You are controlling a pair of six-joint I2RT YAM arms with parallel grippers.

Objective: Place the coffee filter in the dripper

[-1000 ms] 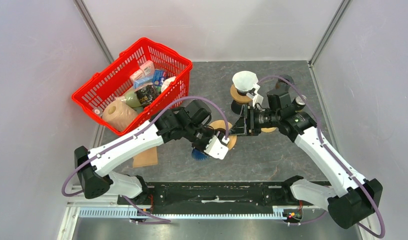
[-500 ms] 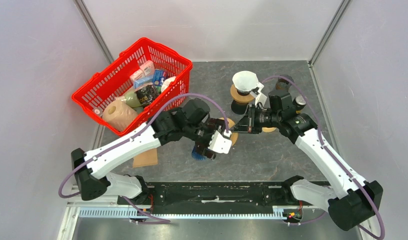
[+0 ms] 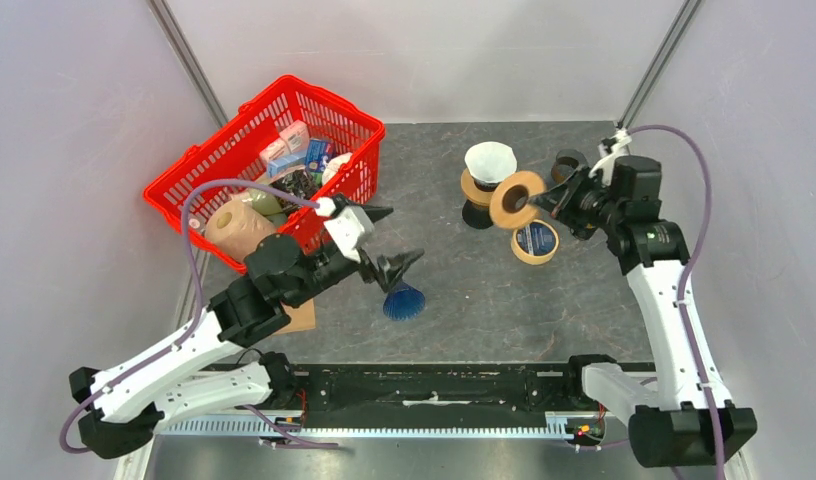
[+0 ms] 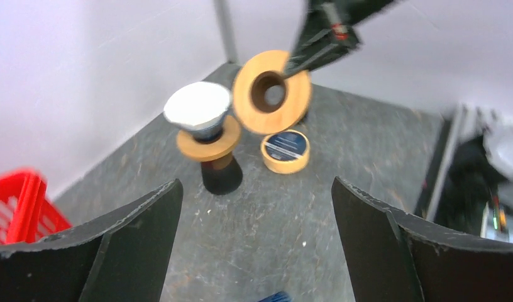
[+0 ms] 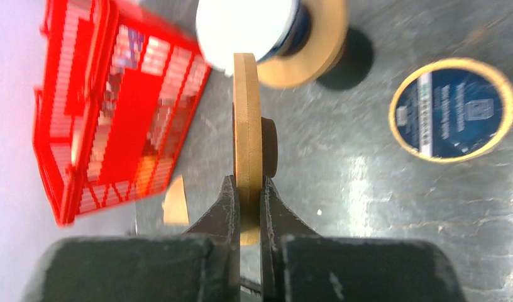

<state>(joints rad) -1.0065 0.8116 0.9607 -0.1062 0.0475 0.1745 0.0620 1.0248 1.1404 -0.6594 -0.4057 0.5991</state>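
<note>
Next, my right gripper moves outward over the dark vessel (image 3: 569, 162), tilts the ring flat, lowers it and releases it there, since the ring is still on edge.
The white coffee filter (image 3: 489, 160) (image 4: 197, 107) (image 5: 244, 25) sits in a cone with a wooden collar on a dark base, at the back of the table. A blue ribbed dripper cone (image 3: 404, 300) lies on the table alone, its tip just showing in the left wrist view (image 4: 276, 297). My right gripper (image 3: 546, 198) (image 5: 248, 185) is shut on a wooden ring (image 3: 517, 200) (image 4: 273, 93) (image 5: 246, 107) with a dark hub, held on edge in the air beside the filter. My left gripper (image 3: 392, 237) (image 4: 255, 189) hangs open and empty above the blue cone.
A round tin with a blue label (image 3: 535, 241) (image 4: 285, 150) (image 5: 454, 110) lies under the held ring. A red basket (image 3: 234, 120) (image 5: 71, 126) full of groceries stands at the back left. A flat tan piece (image 3: 294, 315) lies near the left arm. A black object (image 3: 569, 160) sits behind the right gripper.
My right gripper shut on the wooden ring and carried it right and back. My left gripper opened and drew away to the left, leaving the blue cone on the table.
</note>
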